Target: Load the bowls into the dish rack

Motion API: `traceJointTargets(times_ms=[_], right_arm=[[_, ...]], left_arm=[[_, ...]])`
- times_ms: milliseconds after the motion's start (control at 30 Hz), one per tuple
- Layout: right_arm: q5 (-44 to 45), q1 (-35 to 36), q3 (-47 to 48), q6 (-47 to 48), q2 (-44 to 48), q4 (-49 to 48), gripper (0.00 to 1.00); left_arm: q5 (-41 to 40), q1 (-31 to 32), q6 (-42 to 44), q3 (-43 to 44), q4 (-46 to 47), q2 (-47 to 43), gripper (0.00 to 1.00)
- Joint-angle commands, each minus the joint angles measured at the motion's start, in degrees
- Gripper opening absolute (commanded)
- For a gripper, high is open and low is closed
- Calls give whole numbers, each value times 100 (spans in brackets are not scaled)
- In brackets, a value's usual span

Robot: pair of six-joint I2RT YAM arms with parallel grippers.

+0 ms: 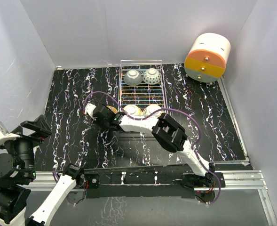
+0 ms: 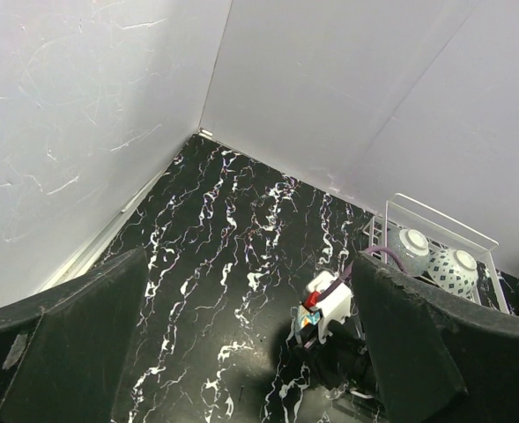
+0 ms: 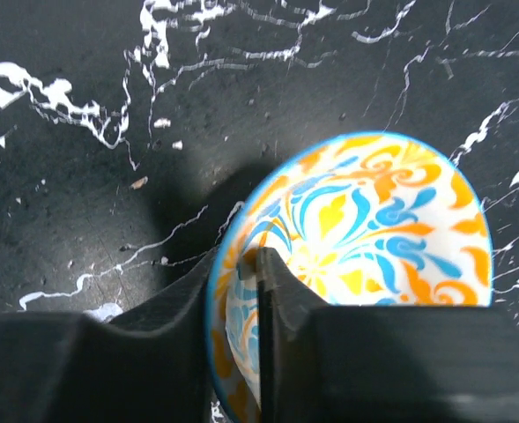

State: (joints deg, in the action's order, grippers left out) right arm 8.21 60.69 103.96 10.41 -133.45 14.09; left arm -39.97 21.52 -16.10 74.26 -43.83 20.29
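Note:
The rack's middle is free of bowls, outward of my right gripper and to its right in the top view. I will lift across, tilt and release there.
The silver wire dish rack stands at the back middle. Two bowls lie upside down at its far end, one on the left and one on the right. Two more bowls sit at its near end, partly hidden by my right arm; I cannot tell whether they are inside it. My right gripper is shut on the rim of an orange-and-blue floral bowl, just left of the rack's near corner, where the gripper also shows from above. My left gripper is open and empty at the near left.
An orange-and-cream cylindrical cabinet stands at the back right. Pale walls close in the black marbled table on three sides. In the left wrist view the rack and my right wrist show between my fingers.

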Motion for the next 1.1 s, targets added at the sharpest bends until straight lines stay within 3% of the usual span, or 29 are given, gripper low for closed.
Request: traceJointTargets(times_ms=[0, 167, 333, 600, 833, 1067], right_arm=[[-371, 18, 210, -157, 161, -145, 13], [-1598, 14, -184, -390, 808, -546, 8], [-3005, -204, -795, -1244, 1573, -1335, 8], [-5620, -1302, -2238, -3804, 2656, -4578, 8], [-5676, -2537, -3060, -6571, 2776, -7384, 10], [-5168, -3157, -2653, -7291, 1902, -7941, 10]], left_arm=[[-81, 37, 28, 80, 47, 102, 97], [-109, 37, 13, 88, -22, 79, 97], [-142, 37, 15, 106, -47, 46, 97], [-133, 40, 36, 106, -40, 36, 97], [-26, 45, 3, 63, 19, 66, 97], [38, 45, -40, 140, -29, 101, 97]])
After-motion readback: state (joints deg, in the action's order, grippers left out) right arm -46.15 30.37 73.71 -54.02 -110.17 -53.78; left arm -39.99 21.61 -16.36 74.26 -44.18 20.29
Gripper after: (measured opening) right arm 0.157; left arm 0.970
